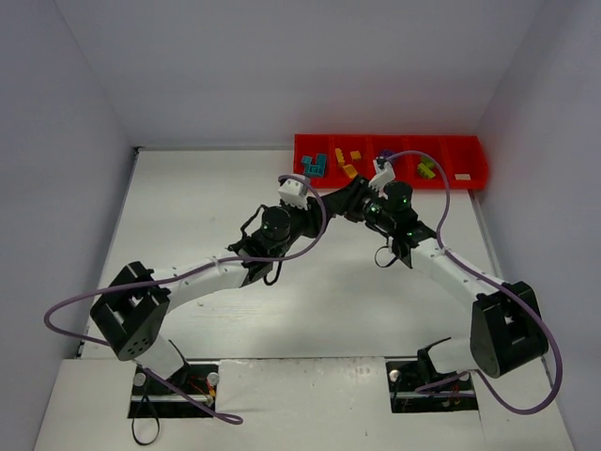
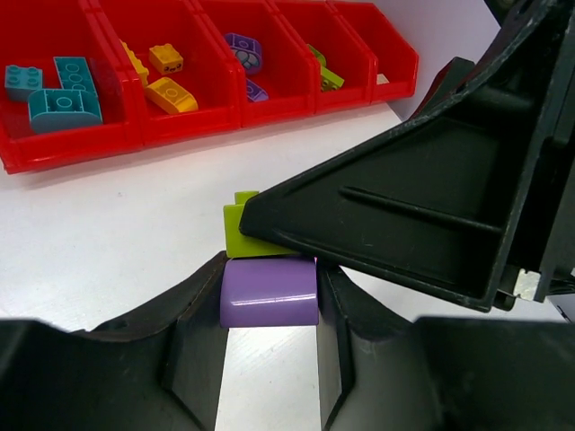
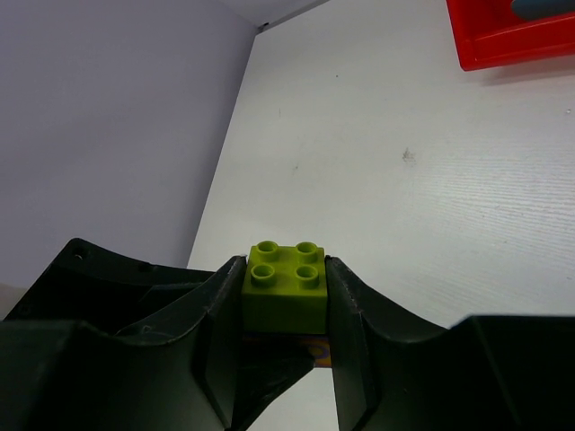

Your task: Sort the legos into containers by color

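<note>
The right gripper will next carry its green brick outward and to the right in the top view. It will then release the brick over the container section with green legos, since the colors match.
A purple brick (image 2: 269,292) and an olive-green brick (image 2: 241,229) are stuck together high above the table. My left gripper (image 2: 269,305) is shut on the purple brick. From the opposite side my right gripper (image 3: 286,296) is shut on the green brick (image 3: 286,287), with a sliver of purple (image 3: 316,350) showing under it. In the top view both grippers meet tip to tip (image 1: 344,204) in front of the red tray (image 1: 460,150). Its compartments hold teal legos (image 1: 315,166), yellow ones (image 1: 347,162), purple ones (image 2: 241,49) and green ones (image 1: 426,169).
The red tray (image 2: 180,126) stands along the table's far edge, its rightmost compartment holding a small white piece (image 1: 463,176). Grey walls close in the table on three sides. The right gripper's black body (image 2: 404,206) fills much of the left wrist view.
</note>
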### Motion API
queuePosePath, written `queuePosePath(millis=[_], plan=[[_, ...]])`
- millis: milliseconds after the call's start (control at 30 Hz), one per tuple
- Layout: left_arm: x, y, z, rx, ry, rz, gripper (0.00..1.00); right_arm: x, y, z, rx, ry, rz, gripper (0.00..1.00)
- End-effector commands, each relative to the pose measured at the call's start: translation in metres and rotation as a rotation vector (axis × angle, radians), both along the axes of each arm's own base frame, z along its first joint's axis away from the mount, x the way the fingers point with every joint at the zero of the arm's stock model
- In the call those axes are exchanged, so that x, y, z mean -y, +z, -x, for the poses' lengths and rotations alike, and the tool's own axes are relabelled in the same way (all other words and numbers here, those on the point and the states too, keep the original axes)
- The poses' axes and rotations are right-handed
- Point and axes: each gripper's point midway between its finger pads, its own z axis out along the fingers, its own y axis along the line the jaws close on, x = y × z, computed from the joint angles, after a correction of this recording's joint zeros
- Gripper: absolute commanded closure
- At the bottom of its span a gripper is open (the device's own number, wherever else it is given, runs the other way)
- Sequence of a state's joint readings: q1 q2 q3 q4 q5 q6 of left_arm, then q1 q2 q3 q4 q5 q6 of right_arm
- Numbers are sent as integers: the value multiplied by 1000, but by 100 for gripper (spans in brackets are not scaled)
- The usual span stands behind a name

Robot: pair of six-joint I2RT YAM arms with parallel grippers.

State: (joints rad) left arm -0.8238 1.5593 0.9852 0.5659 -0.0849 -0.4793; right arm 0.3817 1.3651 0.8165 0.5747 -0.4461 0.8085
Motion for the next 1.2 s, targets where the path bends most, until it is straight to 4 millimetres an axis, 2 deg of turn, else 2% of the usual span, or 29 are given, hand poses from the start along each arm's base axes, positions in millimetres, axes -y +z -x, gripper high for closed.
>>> queuePosePath(millis=[0,100,167,200,367,467,500,533,567,600,633,667,700,733,767,800,833,867,900,933,1000,1033,1067,1100,1167], plan=[[-6,35,7,92,-4,70,100,-4,34,-9,128,-1,-15,100],[-11,29,17,78,-21,78,100,1,38,-18,149,-30,3,100],[-15,32,23,75,-26,92,100,5,41,-25,162,-48,9,100],[-18,24,26,61,-28,85,100,7,40,-31,164,-63,17,100],[-28,24,37,47,-30,103,100,22,44,-56,199,-129,53,100],[-35,19,42,44,-30,80,100,62,38,-83,189,-253,115,100],[-39,19,47,47,-37,68,100,111,28,-104,159,-405,182,100],[-39,16,47,42,-37,57,100,112,28,-104,169,-403,199,100],[-41,16,49,41,-42,51,100,128,25,-113,168,-449,232,100],[-43,20,52,49,-45,53,100,162,21,-124,157,-547,278,100],[-45,13,54,41,-49,32,100,179,8,-134,142,-582,339,100],[-47,12,55,40,-49,25,100,194,15,-144,156,-625,361,100],[-49,12,58,40,-57,19,100,222,10,-153,143,-699,397,100],[-50,8,60,38,-61,4,100,234,-8,-164,106,-719,430,100],[-51,8,61,35,-67,2,100,252,2,-175,120,-760,426,100],[-52,8,65,33,-78,-5,100,275,0,-183,108,-798,430,100],[-52,7,66,37,-84,-14,100,283,-25,-196,57,-795,445,100],[-54,7,67,36,-86,-20,100,292,-33,-202,23,-796,464,100],[-56,7,69,33,-88,-28,100,298,-13,-221,63,-806,465,100],[-57,6,70,38,-89,-40,100,304,-39,-234,21,-790,488,100],[-59,8,72,43,-93,-45,100,311,-52,-248,-9,-766,508,99],[-60,6,73,39,-94,-57,100,315,-56,-264,-8,-766,505,96],[-61,7,74,42,-94,-61,100,322,-59,-268,-24,-769,504,94],[-63,10,75,52,-95,-63,100,327,-60,-273,-23,-777,497,91],[-62,9,79,63,-124,-82,100,331,-61,-286,-12,-768,485,74]])
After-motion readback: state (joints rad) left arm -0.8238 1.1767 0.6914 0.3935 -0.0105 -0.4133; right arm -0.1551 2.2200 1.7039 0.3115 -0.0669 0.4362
